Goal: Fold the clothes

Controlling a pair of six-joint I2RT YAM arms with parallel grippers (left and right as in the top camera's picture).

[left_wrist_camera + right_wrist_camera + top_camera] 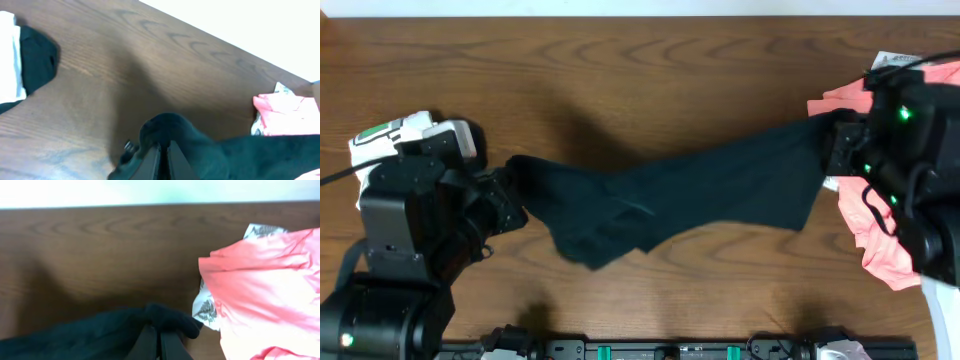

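Observation:
The left gripper needs to move the shirt's pinched end outward and down toward the bare wooden tabletop next, because that bare wood lies outward of the left gripper and below it, but the end will slip out before the fingers open.
A black shirt (700, 190) hangs stretched across the middle of the table between my two grippers, sagging in loose folds at its lower left. My left gripper (512, 185) is shut on its left end; the left wrist view shows the jaws (164, 155) pinched together with black fabric (210, 155) bunched over them. My right gripper (835, 140) is shut on its right end; in the right wrist view its jaws (160, 340) pinch a black bunch (170, 320). Salmon-pink garments (880, 240) lie at the right edge.
A white garment with dark print (205, 307) peeks from under the pink one (265, 285). Another black cloth (35, 60) and a white one (10, 60) lie at the far left in the left wrist view. A white-and-green object (390, 135) sits by my left arm.

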